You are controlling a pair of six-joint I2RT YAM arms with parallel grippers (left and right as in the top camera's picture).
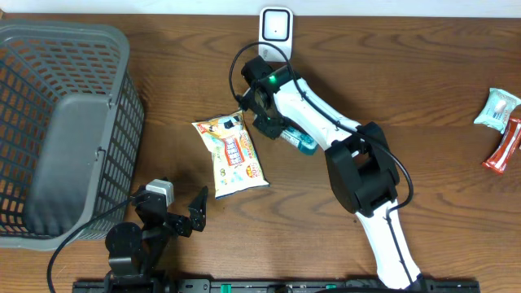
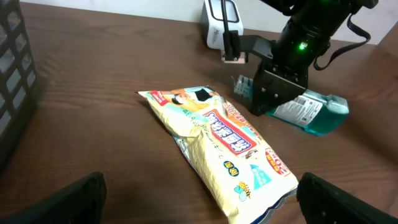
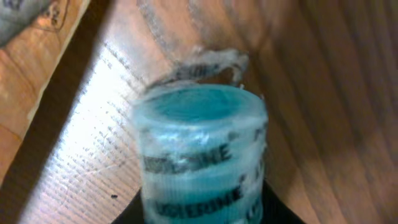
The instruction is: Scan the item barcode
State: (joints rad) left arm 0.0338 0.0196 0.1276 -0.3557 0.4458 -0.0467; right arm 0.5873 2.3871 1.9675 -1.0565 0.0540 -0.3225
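The robot's right gripper will next lift the bottle (image 1: pixel 303 142) and carry it outward to the white scanner (image 1: pixel 276 28), which stands outward of that gripper, to show the bottle's label to it before letting go.
A teal mouthwash bottle (image 1: pixel 303 142) (image 2: pixel 311 112) lies on the wooden table, to the right of a yellow snack bag (image 1: pixel 230 153) (image 2: pixel 217 143). My right gripper (image 1: pixel 273 126) (image 2: pixel 264 99) (image 3: pixel 202 211) is shut on the bottle's cap end; in the right wrist view the printed cap (image 3: pixel 199 149) fills the space between the dark fingers (image 3: pixel 280 208). A white scanner (image 1: pixel 276 28) (image 2: pixel 222 22) stands at the table's far edge, just behind that gripper. My left gripper (image 1: pixel 181 213) (image 2: pixel 205 205) hangs open near the front edge, short of the bag, with nothing between its fingers.
A grey mesh basket (image 1: pixel 65 122) (image 2: pixel 12 62) takes up the left side. Two small packets, one pale green (image 1: pixel 496 107) and one red (image 1: pixel 505 146), lie at the far right.
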